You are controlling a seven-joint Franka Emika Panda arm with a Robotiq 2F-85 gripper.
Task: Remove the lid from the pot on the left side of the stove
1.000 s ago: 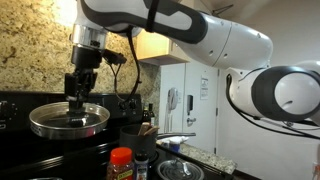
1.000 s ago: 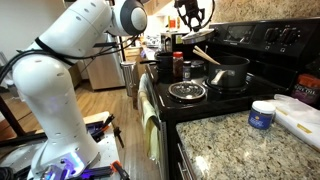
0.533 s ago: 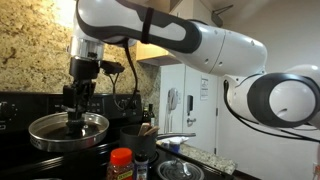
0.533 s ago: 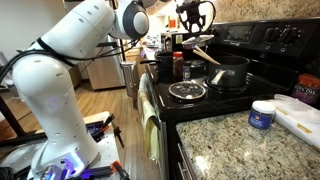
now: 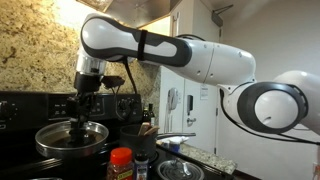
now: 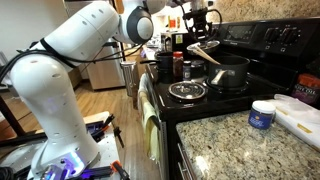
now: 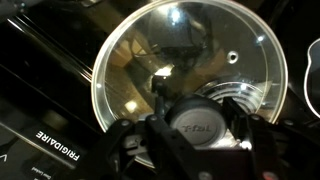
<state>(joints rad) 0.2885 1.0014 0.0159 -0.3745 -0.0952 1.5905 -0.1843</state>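
My gripper needs to go down next toward the black stove top (image 5: 70, 168) below it to release the dark knob there, because the lid is still in the air.
My gripper (image 5: 80, 113) is shut on the dark knob of the round lid (image 5: 72, 137) and holds it in the air over the black stove (image 5: 20, 106). In the wrist view the fingers (image 7: 200, 122) clamp the knob at the centre of the shiny lid (image 7: 150, 60), with the stove top (image 7: 50, 90) below it. In an exterior view the lid (image 6: 205, 48) hangs tilted under the gripper (image 6: 203, 22), just beside and above the dark pot (image 6: 230, 72) on the stove (image 6: 262, 50). The pot stands open.
A clear glass pot lid (image 6: 187, 91) lies on the front burner. A dark utensil container (image 6: 163, 66) and a red-capped bottle (image 6: 177, 66) stand at the stove's far side. A blue tub (image 6: 262, 113) sits on the granite counter (image 6: 230, 145).
My gripper has moved down and a little sideways with the lid held in it. The lid now hangs lower over the stove. The pot has not moved.
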